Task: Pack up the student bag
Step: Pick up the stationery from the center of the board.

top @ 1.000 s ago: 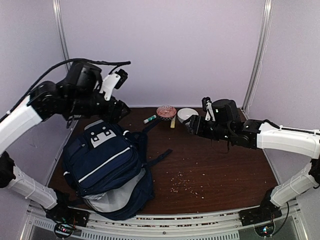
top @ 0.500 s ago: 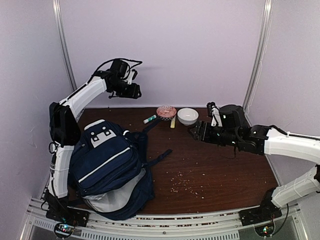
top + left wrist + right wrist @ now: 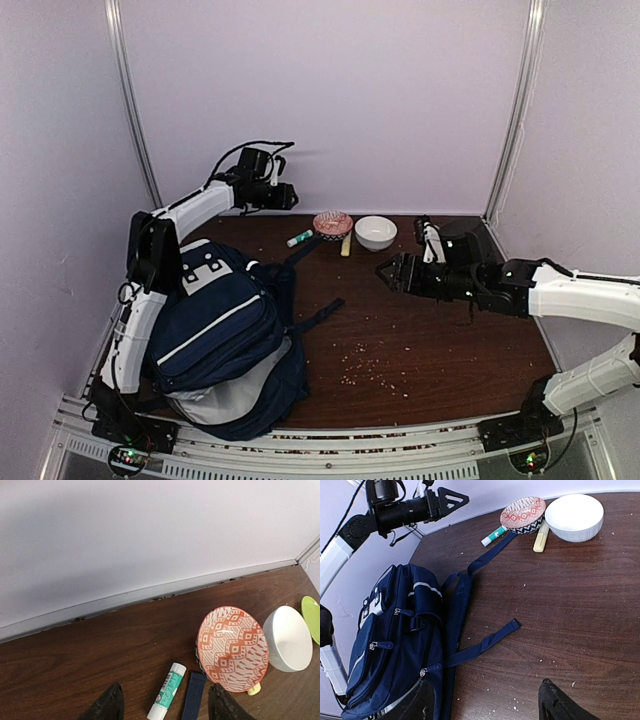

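Observation:
The glue stick's near white end (image 3: pixel 292 242) (image 3: pixel 157 711) lies at an angle below my left gripper's open fingers. The gripper comes down onto it next, and the closing fingers will swing the glue stick in line with them.
The student bag (image 3: pixel 215 325) lies on the left of the table, navy with white stripes and a white patch. Its near end gapes, showing grey lining (image 3: pixel 228 392). In the right wrist view the bag (image 3: pixel 395 635) fills the left side, one strap (image 3: pixel 482 644) trailing across the wood. My left gripper (image 3: pixel 290 196) is open, high at the back, over a green-and-white glue stick (image 3: pixel 166 691) that shows between its fingertips (image 3: pixel 109 706). My right gripper (image 3: pixel 386 270) is open and empty over the table's middle, right of the bag.
Right of the glue stick (image 3: pixel 299 238) stand a red-patterned bowl (image 3: pixel 333 223) and a white bowl (image 3: pixel 375 232), with a yellow stick (image 3: pixel 346 245) between them. A strap end (image 3: pixel 193 696) lies beside the glue stick. A lime-green edge (image 3: pixel 312 617) shows far right. Crumbs (image 3: pixel 375 370) dot the wood.
My left arm has swung from above the bag out to the back of the table, over the glue stick. My right gripper has drawn back slightly toward the near side.

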Available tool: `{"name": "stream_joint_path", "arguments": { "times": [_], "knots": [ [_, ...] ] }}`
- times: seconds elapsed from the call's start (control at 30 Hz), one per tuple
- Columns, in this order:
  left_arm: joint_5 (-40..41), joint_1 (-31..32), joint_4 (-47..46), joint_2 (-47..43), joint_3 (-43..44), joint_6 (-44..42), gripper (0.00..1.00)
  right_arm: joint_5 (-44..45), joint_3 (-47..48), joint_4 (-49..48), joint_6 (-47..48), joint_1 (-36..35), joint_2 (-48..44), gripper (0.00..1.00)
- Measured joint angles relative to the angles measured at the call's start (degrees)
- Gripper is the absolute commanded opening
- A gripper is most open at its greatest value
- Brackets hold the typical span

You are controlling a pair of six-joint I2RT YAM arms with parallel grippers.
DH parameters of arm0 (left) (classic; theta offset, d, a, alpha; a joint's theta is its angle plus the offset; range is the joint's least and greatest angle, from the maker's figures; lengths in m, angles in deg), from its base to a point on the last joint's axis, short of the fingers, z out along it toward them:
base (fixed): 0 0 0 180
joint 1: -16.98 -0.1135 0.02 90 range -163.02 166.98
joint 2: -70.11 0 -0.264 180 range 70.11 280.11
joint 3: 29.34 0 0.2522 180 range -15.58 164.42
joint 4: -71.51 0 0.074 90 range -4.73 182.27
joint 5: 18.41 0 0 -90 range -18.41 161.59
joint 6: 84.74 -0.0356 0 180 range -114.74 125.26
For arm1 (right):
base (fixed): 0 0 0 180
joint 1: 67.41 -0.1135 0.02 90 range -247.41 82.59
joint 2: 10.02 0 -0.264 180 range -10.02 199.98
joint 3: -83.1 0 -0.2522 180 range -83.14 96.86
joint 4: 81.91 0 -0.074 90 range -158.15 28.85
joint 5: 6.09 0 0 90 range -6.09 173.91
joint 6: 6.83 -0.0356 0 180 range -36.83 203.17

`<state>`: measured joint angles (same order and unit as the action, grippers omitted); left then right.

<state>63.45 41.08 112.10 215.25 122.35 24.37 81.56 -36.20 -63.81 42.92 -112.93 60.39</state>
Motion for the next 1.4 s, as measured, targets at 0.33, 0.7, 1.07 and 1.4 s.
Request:
{"name": "stream_joint_path", "arguments": {
  "times": [0.33, 0.7, 1.07, 1.4],
  "knots": [
    [-1.4, -0.2, -2.0, 8.2, 0.5, 6.4, 0.96, -1.4, 0.0, 0.2, -0.8, 0.0, 0.2, 0.71],
    [-6.9, -0.3, -4.3, 10.3, 2.2, 18.6, 0.93, -1.9, 0.0, 1.1, -1.5, 0.0, -1.4, 0.71],
    [-6.3, -0.5, -2.1, 11.1, 2.3, 22.3, 0.93, -1.7, 0.0, 1.9, -1.5, 0.2, -3.8, 0.71],
    [-9.2, -0.5, -1.0, 11.1, 2.3, 23.5, 0.82, -1.5, -1.6, 2.5, -1.5, 0.6, -5.5, 0.71]
  ]
}}
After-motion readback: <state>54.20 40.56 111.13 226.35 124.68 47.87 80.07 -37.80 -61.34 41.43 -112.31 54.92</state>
